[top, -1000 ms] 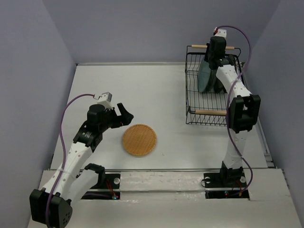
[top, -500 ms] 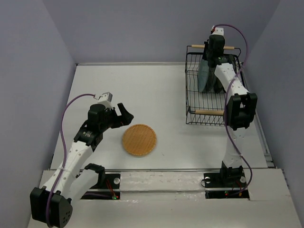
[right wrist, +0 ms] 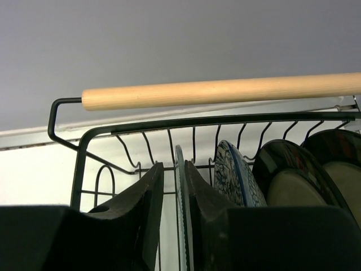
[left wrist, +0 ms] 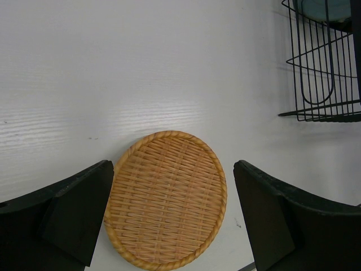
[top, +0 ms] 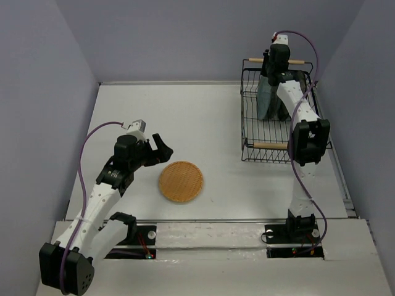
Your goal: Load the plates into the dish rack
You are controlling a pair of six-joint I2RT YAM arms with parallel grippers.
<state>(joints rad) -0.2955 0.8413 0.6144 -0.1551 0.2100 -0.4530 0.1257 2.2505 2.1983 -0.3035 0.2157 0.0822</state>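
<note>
My left gripper descends back onto the rim of the woven plate (top: 181, 181) away from the rack next, since that plate lies below and back, wider than my open fingers.
The orange-tan woven plate (top: 181, 181) lies flat on the table; in the left wrist view it (left wrist: 166, 197) sits below my open, empty left gripper (left wrist: 172, 169), which hovers just left of it (top: 162, 148). The black wire dish rack (top: 270, 145) stands far right. My right gripper (top: 276, 65) is over its far end. Its fingers straddle the top edge of the upright teal plate (right wrist: 181, 226), with a gap on the left side, so the jaws are slightly open. The floral plate (right wrist: 234, 175) and two beige plates (right wrist: 287, 180) stand beside it.
The rack's far wooden handle (right wrist: 220, 91) runs just above and beyond my right fingers. The rack's near corner shows in the left wrist view (left wrist: 321, 84). Grey walls enclose the white table (top: 185, 117) on three sides.
My right gripper has moved farther back and slightly down over the rack's far end, toward the far handle. The left arm and the woven plate have not moved.
</note>
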